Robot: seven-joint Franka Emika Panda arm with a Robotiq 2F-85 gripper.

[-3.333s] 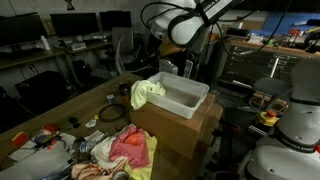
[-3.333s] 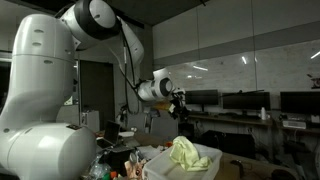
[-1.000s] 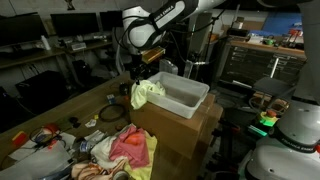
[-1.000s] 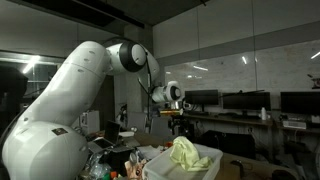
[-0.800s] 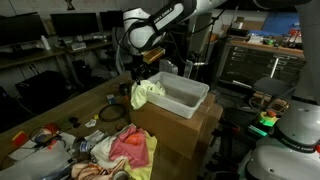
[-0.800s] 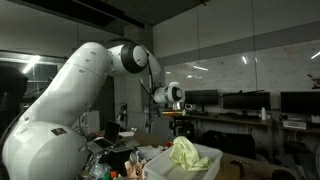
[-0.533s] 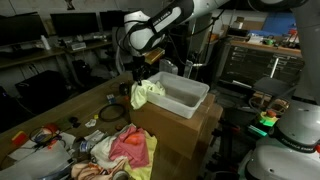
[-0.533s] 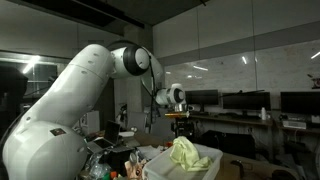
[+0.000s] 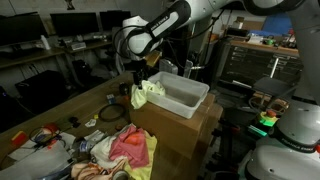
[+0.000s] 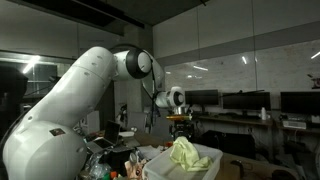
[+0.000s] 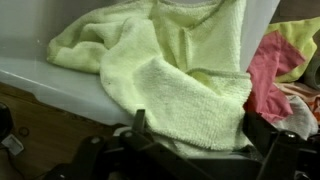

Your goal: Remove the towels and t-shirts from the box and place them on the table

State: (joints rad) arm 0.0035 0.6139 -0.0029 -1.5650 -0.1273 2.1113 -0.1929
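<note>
Next, my gripper stays where it hangs and closes its fingers on the towel's hanging edge (image 9: 139,94) (image 11: 195,130), because the towel already lies between its open fingers.
A pale yellow-green towel (image 9: 147,93) hangs over the near rim of the white box (image 9: 185,97), which stands on a cardboard carton. It also shows in the other exterior view (image 10: 185,153) and fills the wrist view (image 11: 180,65). My gripper (image 9: 140,76) hangs just above the towel, also seen in an exterior view (image 10: 180,128). In the wrist view its jaws (image 11: 200,138) are open, one finger on each side of the towel's hanging edge, not closed on it. The rest of the box looks bare.
A pile of pink, yellow and white cloths (image 9: 122,150) lies on the wooden table (image 9: 60,115) beside the carton; pink cloth (image 11: 275,60) shows in the wrist view. Cables and small items litter the table. Monitors and shelves stand behind.
The arm has sunk toward the towel at the rim in the last second. The towel has not moved.
</note>
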